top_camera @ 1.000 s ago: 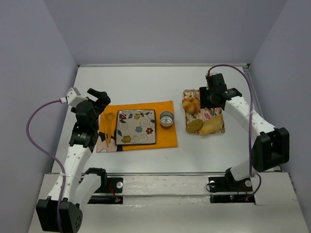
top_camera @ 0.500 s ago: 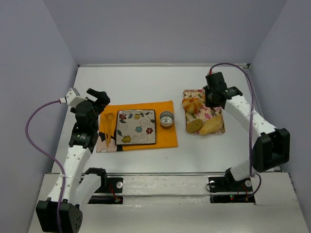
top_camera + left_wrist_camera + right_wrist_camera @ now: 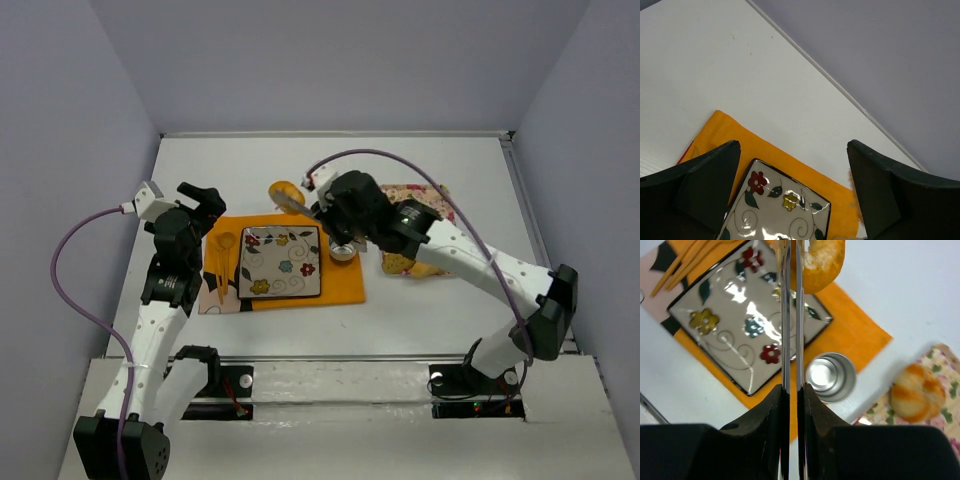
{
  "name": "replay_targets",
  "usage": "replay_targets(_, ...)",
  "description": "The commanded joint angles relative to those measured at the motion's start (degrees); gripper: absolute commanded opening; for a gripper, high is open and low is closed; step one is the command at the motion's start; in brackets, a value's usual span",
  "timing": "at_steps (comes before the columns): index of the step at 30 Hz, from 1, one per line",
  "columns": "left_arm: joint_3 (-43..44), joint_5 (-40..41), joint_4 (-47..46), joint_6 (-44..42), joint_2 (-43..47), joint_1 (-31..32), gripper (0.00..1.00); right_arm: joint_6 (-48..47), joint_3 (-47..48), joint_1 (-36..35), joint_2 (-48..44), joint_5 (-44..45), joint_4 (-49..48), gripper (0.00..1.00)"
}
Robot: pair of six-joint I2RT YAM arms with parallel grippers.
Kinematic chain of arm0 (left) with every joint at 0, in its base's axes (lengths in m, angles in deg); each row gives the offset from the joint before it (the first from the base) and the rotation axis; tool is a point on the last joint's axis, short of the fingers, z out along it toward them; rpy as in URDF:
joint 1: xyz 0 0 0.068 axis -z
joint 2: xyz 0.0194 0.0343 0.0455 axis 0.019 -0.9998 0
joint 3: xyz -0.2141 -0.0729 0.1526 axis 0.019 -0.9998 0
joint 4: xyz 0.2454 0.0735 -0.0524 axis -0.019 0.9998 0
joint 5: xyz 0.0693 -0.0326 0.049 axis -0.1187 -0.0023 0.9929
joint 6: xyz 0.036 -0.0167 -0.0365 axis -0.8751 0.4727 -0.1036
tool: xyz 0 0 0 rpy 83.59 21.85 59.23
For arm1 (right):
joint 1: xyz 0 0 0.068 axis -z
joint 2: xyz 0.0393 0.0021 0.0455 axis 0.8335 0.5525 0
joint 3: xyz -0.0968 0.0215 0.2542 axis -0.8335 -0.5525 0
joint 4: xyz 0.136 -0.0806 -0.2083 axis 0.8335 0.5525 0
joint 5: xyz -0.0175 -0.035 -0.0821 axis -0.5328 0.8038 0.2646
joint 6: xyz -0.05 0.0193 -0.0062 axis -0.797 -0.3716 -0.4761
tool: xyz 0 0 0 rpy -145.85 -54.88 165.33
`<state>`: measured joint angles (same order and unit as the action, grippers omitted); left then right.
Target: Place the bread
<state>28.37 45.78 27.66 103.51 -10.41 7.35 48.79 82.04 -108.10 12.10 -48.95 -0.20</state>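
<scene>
My right gripper holds the bread (image 3: 283, 191) beyond the floral plate, so I will next move down, back and left in the top view and release it on the plate's middle.
The bread (image 3: 283, 191) is a golden-brown ring, pinched at the tip of metal tongs (image 3: 791, 315). It hangs above the far edge of the orange mat (image 3: 345, 285). In the right wrist view the bread (image 3: 824, 262) is cut off by the top edge, just past the far corner of the floral plate (image 3: 735, 315). My right gripper (image 3: 335, 207) (image 3: 792, 387) is shut on the tongs. The floral plate (image 3: 282, 262) lies on the mat. My left gripper (image 3: 205, 200) (image 3: 792, 150) is open and empty by the mat's far left corner.
A metal cup (image 3: 343, 250) (image 3: 830, 377) stands on the mat right of the plate, under my right arm. A floral cloth (image 3: 425, 195) at the right holds a ridged orange bun (image 3: 917, 390). Yellow utensils (image 3: 222, 255) lie left of the plate.
My right arm has swung from the floral cloth at the right to the left over the cup. The tongs now hold the bread beyond the plate. The left arm has not moved.
</scene>
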Motion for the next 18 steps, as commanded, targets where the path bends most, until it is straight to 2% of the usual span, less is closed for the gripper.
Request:
replay_targets(1,-0.84,0.65,-2.3,-0.16,1.24,-0.46,0.99,-8.39,4.73,-6.27,6.83,-4.26,0.66,0.08)
replay_targets(7,-0.84,0.38,-2.21,-0.16,1.68,-0.46,0.99,-8.4,8.86,-9.89,15.27,-0.49,7.24,0.13)
replay_targets(10,-0.93,0.21,-2.3,-0.16,1.68,-0.46,0.99,-7.78,8.69,-10.41,15.89,0.49,8.57,0.22)
replay_targets(11,-0.93,0.21,-2.39,-0.16,1.68,-0.46,0.99,-7.69,8.52,-10.94,16.15,-0.12,9.18,0.35)
replay_targets(12,-1.02,0.21,-2.39,-0.24,1.68,-0.46,0.99,-7.69,8.43,-10.94,16.07,-0.21,9.36,0.42)
replay_targets(13,-0.93,0.12,-2.39,-0.24,1.68,-0.46,0.99,-7.69,8.34,-10.94,15.98,-0.04,9.45,0.53)
replay_targets(15,-0.93,0.12,-2.39,-0.07,1.68,-0.46,0.99,-7.69,8.08,-10.94,15.46,-1.08,9.28,0.62)
replay_targets(18,-0.93,0.12,-2.39,-0.07,1.77,-0.46,0.99,-7.95,8.16,-10.94,13.96,-4.16,8.93,0.69)
